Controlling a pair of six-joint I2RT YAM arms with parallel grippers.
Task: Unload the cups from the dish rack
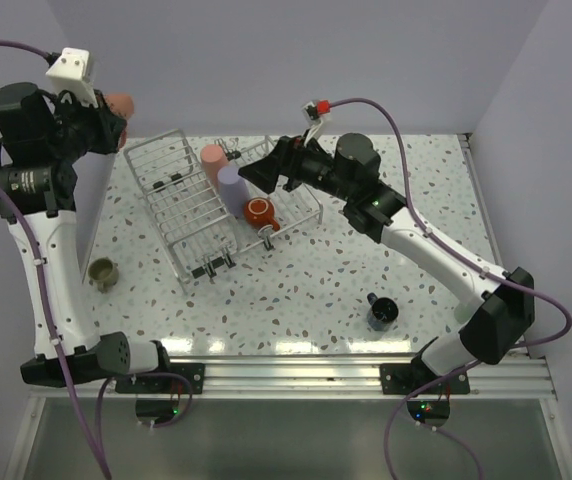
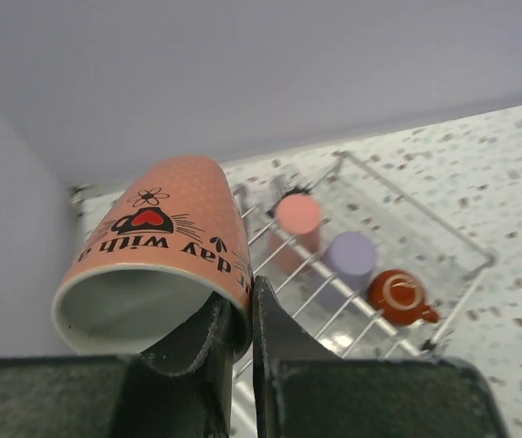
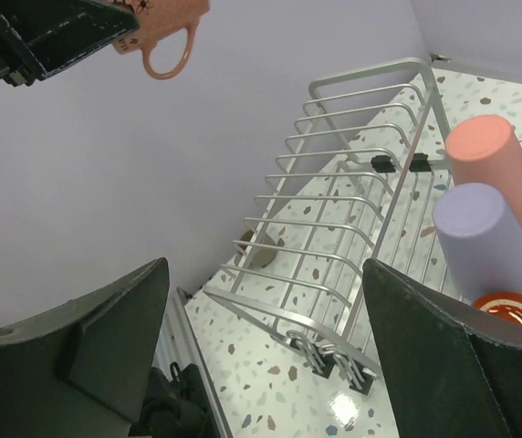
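I will move my left gripper back and down, tilting its fingers downward, and release the salmon cup on the tabletop (image 1: 127, 292) beside the beige cup, because the space there is clear.
My left gripper (image 2: 241, 315) is shut on the rim of a salmon cup (image 2: 165, 251) with black print. It holds the cup high above the table's far left (image 1: 118, 103), and the cup's handle shows in the right wrist view (image 3: 165, 41). The wire dish rack (image 1: 181, 205) holds a pink cup (image 1: 213, 160), a lavender cup (image 1: 231, 183) and an orange-red cup (image 1: 260, 213), all bottom-up. My right gripper (image 1: 256, 175) is open and empty, high above the rack, well clear of the lavender cup (image 3: 485, 237).
A beige cup (image 1: 102, 273) stands on the table left of the rack. A dark cup (image 1: 383, 312) stands at the front right near the right arm's base. Walls close in on the left, back and right.
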